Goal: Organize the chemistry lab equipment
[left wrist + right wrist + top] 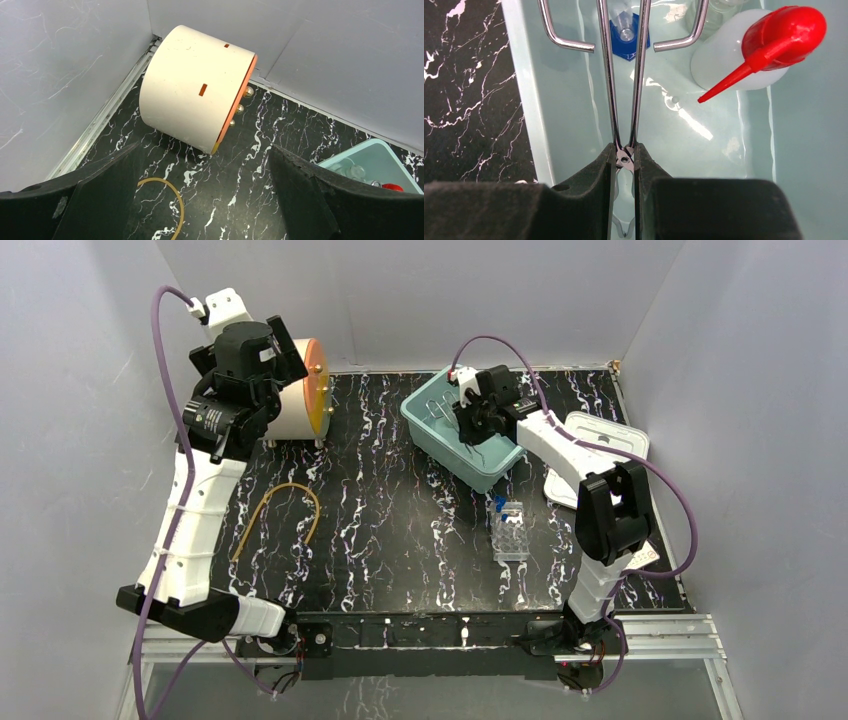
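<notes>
The bottom of the teal bin is bare beside the white squeeze bottle, so my right gripper will next go down deeper into the bin and release the tongs there.
My right gripper is shut on metal tongs at their pivot, and holds them over the teal bin. Their handles reach into the bin. A white squeeze bottle with a red nozzle and a blue ring around a clear tube lie inside it. In the top view, this gripper hovers above the bin. My left gripper stands open and empty above the yellowish tubing, near the drum. The tubing lies on the left. A clear tube rack with blue-capped tubes sits right of centre.
A cream drum with an orange face lies in the back left corner, close to my left gripper. A white lid lies right of the bin. A small white box sits by the right arm. Grey walls enclose the black marbled table.
</notes>
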### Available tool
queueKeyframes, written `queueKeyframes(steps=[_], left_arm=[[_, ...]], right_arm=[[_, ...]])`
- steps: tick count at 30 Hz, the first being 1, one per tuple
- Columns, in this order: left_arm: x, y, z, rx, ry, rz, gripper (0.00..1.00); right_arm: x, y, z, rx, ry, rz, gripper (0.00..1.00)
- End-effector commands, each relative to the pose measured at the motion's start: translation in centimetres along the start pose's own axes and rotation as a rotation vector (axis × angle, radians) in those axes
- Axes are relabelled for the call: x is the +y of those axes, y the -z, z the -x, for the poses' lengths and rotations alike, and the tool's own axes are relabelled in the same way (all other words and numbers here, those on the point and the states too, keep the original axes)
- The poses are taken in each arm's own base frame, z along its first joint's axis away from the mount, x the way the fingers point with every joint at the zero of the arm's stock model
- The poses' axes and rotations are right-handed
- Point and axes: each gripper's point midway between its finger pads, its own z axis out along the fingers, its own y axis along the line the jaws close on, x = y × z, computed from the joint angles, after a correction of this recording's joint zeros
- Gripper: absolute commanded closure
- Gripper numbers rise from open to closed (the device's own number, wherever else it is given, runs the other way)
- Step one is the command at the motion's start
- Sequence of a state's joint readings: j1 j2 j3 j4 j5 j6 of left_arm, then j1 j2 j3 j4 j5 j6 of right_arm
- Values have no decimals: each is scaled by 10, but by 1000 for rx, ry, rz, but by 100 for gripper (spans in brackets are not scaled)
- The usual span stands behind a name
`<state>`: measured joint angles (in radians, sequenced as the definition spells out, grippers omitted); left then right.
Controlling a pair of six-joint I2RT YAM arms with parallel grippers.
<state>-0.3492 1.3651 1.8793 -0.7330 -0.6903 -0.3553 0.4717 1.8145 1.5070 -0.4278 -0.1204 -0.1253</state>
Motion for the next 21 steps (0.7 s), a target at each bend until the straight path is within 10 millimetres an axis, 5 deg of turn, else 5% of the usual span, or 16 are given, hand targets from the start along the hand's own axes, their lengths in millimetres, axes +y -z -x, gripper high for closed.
queueKeyframes(steps=[1,21], left_arm=[[5,7,7,-25,4,-3,5],[4,4,7,-29,-6,4,5]], right_arm=[[6,16,18,-60,68,38,86],[-1,-8,2,44,146,51,75]])
